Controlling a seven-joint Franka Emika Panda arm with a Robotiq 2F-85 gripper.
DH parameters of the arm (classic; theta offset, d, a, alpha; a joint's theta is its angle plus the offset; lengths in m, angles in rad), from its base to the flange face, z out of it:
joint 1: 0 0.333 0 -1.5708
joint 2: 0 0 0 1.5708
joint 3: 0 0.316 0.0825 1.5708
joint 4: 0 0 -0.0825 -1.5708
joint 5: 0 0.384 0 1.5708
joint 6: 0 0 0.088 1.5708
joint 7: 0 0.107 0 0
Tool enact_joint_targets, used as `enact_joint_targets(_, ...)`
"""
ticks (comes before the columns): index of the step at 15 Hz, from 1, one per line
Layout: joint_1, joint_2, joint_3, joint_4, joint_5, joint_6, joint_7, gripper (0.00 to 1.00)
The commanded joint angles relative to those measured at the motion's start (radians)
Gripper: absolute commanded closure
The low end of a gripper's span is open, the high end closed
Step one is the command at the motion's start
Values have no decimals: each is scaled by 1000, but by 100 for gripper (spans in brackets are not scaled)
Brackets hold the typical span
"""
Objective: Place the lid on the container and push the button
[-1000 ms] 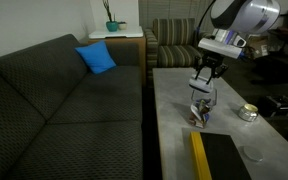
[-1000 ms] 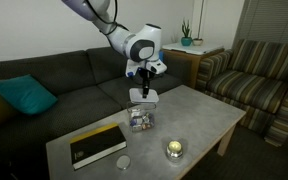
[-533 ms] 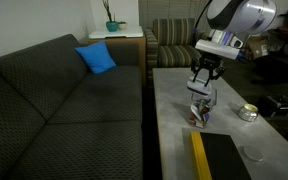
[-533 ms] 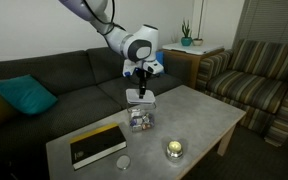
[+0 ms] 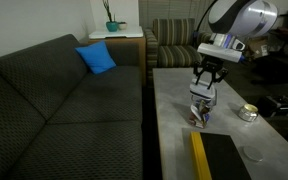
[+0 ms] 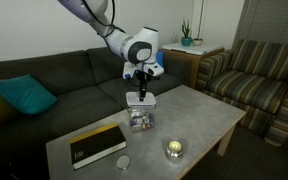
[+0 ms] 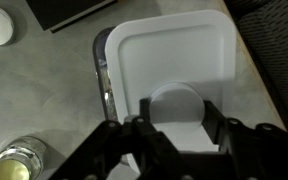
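Observation:
My gripper has the lid and should next carry it to the left in the wrist view, over a part of the container's rim (image 5: 201,99) (image 7: 103,80) that is still uncovered, then slightly down.
The white lid (image 7: 174,50) hangs flat just above the clear container (image 5: 201,113), which stands on the grey table (image 6: 194,120). My gripper (image 7: 176,115) is shut on the round raised knob near the lid's middle, one finger on each side. In both exterior views the gripper (image 6: 139,88) points straight down over the lid (image 6: 139,98) and the container (image 6: 140,120). From the wrist, only a strip of the container's rim (image 7: 103,80) shows at the lid's left side. Dark bits lie in the container's bottom.
A small round yellowish tin (image 6: 173,150) (image 7: 19,160) sits near the table's edge. A black book with a yellow spine (image 6: 96,144) (image 5: 219,158) lies close to the container, with a small white disc (image 6: 124,162) by it. A dark sofa (image 5: 64,110) runs along the table.
The gripper and the lid have shifted very slightly over the container. The grip is unchanged.

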Motion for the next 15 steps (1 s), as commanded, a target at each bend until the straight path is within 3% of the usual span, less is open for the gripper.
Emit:
enact_joint_targets(1, 0, -32, -17, -54, -3, 4, 12, 71)
enact_joint_targets(12, 15, -51, -61, -115, -14, -4, 18, 71)
enact_joint_targets(15, 23, -27, -62, -87, -25, 1, 9, 71)
